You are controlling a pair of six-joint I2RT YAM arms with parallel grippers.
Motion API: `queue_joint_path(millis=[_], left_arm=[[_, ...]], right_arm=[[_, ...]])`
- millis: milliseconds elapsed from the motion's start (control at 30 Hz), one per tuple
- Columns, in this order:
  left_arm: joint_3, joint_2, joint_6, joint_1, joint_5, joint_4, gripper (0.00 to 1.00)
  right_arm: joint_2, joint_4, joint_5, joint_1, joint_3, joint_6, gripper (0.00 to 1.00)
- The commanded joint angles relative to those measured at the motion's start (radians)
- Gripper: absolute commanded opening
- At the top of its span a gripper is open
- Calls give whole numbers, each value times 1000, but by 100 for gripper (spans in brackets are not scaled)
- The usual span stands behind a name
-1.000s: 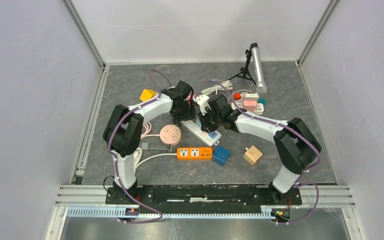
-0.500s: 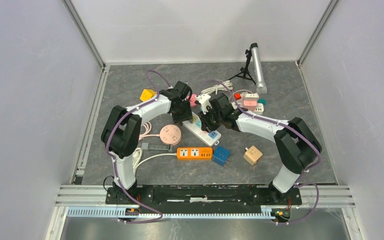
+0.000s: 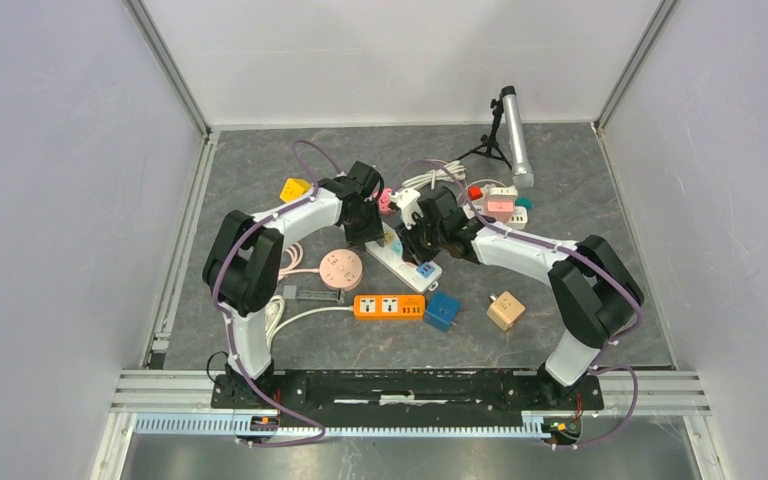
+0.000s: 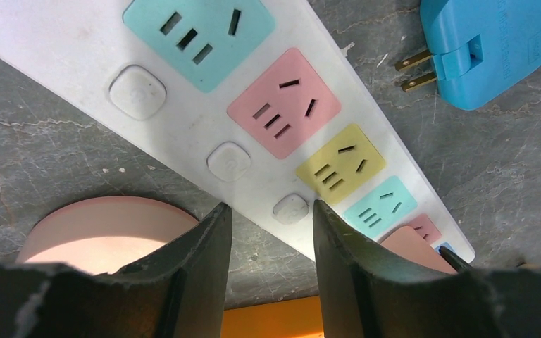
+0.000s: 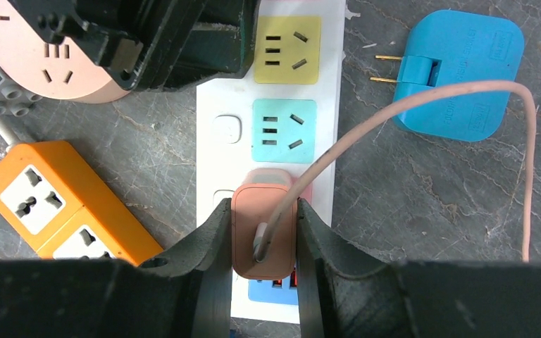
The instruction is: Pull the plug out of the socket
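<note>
Next, my right gripper needs to lift the plug clear, carry it back and bring it down to release, since bare tabletop beside the tan cube lies back from the gripper.
A white power strip with coloured sockets lies slantwise mid-table; it also shows in the left wrist view and the right wrist view. A pink plug with a pink cable stands over the strip's pink socket near its blue USB end. My right gripper is shut on the plug's two sides; from above it hides the plug. My left gripper is open and low over the strip's long edge, holding nothing; from above it is at the strip's far end.
A round pink socket, an orange strip, a blue adapter and a tan cube lie close by. A yellow cube is at the back left. Adapters and a tripod lamp stand at the back right.
My left gripper has narrowed over the strip. My right gripper has stayed shut on the plug, almost still.
</note>
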Motion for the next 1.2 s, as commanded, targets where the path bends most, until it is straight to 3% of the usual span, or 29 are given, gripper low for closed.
queue_joint_path(millis=[0, 267, 567, 1000, 1167], left_arm=[[-37, 113, -3, 3, -79, -31, 51], [-41, 118, -18, 16, -73, -34, 47], [-49, 125, -28, 27, -64, -37, 45], [-52, 114, -36, 27, -58, -36, 44], [-44, 77, 33, 27, 49, 39, 52]], right_arm=[[-68, 94, -124, -16, 55, 54, 0], [-19, -2, -53, 28, 91, -29, 0], [-75, 58, -152, -10, 91, 56, 0], [-97, -20, -36, 16, 118, 8, 0], [-156, -77, 33, -20, 132, 8, 0]])
